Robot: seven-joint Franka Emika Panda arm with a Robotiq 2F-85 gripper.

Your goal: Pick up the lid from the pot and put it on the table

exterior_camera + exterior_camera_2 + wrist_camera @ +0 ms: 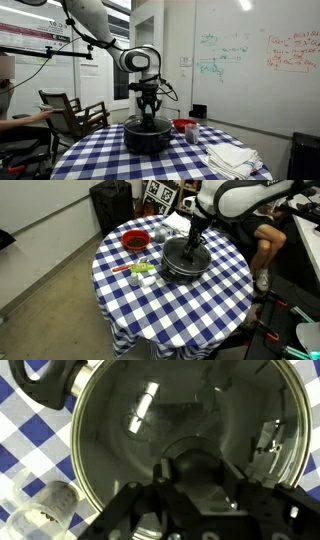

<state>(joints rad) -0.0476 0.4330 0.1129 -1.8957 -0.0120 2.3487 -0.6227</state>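
I will lift the lid off the pot (147, 140) with my gripper and move away from the red bowl. Then I will lower the lid and release it on the checked tabletop, which is clear there.
The black pot (147, 140) (181, 272) stands on the checked table (105, 160) (160, 315). Its low-domed lid (147, 125) (184, 256) rests on it. In the wrist view the lid (150, 410) fills the frame and looks glassy, with a pot handle (50, 385) at the top left. My gripper (148, 116) (192, 246) (198, 472) points straight down over the lid's centre. Its fingers sit close against both sides of the dark knob (196, 460).
A small red bowl (184, 126) (135, 241) stands beside the pot. White cloths (232, 158) (175, 222) lie near the table edge. A small jar (45, 510) and a red-handled utensil (140, 272) lie by the pot. A chair (75, 110) and a seated person (265, 235) are nearby.
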